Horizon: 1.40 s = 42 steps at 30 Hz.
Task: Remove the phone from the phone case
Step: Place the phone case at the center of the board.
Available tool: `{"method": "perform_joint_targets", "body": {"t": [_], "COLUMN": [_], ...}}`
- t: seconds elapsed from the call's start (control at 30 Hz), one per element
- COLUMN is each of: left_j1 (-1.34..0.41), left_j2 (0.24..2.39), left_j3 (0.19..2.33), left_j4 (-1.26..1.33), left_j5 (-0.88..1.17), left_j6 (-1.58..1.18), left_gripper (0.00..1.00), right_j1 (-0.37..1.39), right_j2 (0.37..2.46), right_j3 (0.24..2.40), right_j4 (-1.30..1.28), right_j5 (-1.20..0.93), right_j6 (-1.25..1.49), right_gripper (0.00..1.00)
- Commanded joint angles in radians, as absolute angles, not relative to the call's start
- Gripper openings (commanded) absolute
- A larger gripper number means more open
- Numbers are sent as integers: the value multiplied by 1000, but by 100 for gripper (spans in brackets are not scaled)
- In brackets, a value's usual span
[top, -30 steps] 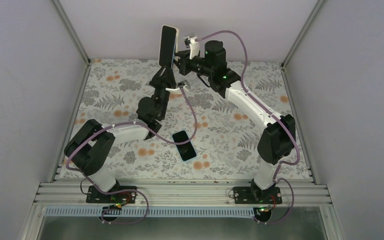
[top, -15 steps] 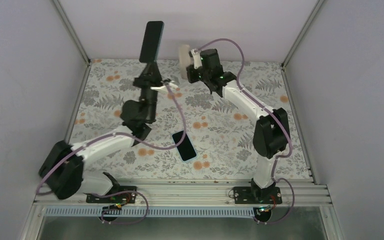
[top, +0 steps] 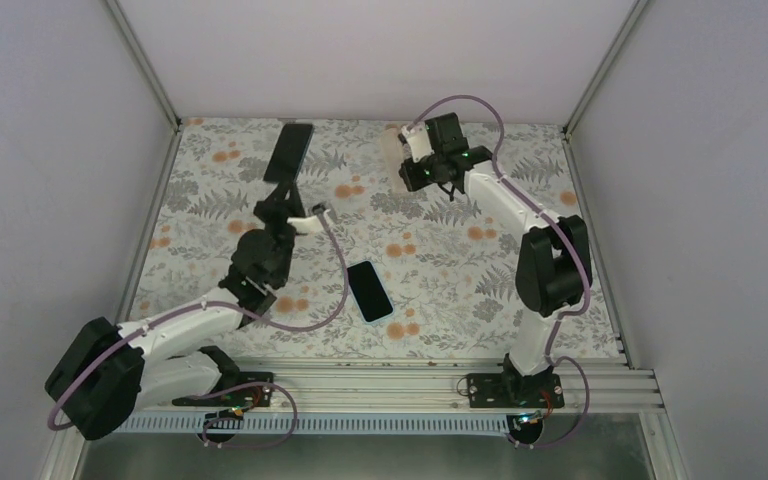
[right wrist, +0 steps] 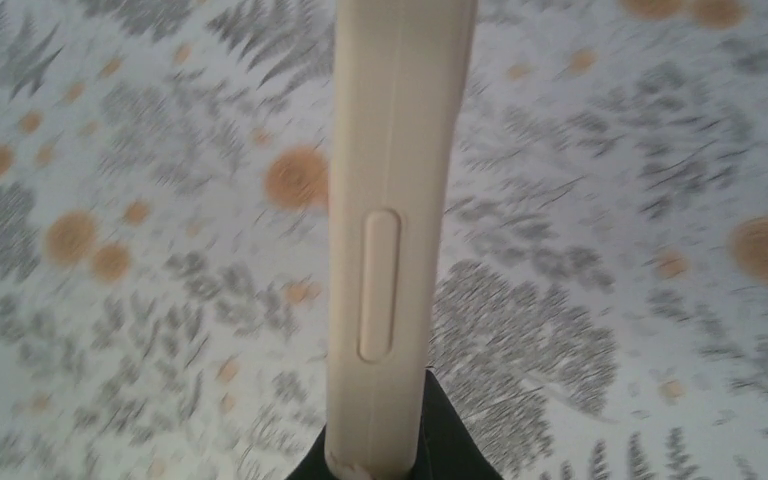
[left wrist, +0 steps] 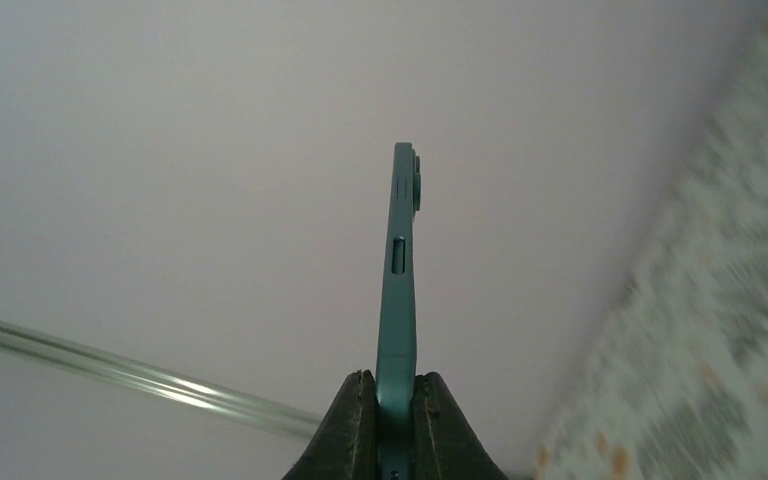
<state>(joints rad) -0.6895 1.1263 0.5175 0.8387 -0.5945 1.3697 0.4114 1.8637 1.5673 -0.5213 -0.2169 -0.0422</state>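
The table is empty on the floral cover beyond the second phone, so next I will draw my right gripper back and lower the empty cream phone case there.
My left gripper is shut on the bare phone, a dark slab with a teal edge, and holds it up over the far left of the table. In the left wrist view the phone stands edge-on between my closed fingers. My right gripper is shut on the empty cream phone case over the far middle of the table. In the right wrist view the case rises edge-on from my gripper. Phone and case are well apart.
A second phone in a light blue case lies flat, screen up, on the floral table cover near the front middle. Grey walls and metal frame rails close in the left, right and back.
Both arms have come down and drawn apart. The left arm carried the phone left and lower; the right arm carried the cream case right and down towards the table.
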Motion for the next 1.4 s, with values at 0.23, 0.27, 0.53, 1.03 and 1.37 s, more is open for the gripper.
{"method": "perform_joint_targets", "body": {"t": [0.23,0.27,0.53,1.03,1.37], "left_j1": [-604,-600,-595,-600,-568], "left_j2": [1086,1106,1281,1315,1336], "left_j3": [264,270,297,415,672], "left_j4": [786,726,570,105,-372], "left_j5": [-623,-619,-610,-452,-193], "left_j6": [1391,1369,1257,1097,891], "left_gripper": [2,2,2,63,100], "right_j1": [331,328,306,241,427], "right_j2": [1951,1964,2058,2009,1760], "right_j3": [1498,1501,1559,1635,1549], "right_j4": [-764,-768,-845,-954,-1054], "right_j5": [-502,-500,-443,-69,1], "right_j6": [-243,-249,-269,-307,-366], "right_gripper": [3,3,3,55,99]}}
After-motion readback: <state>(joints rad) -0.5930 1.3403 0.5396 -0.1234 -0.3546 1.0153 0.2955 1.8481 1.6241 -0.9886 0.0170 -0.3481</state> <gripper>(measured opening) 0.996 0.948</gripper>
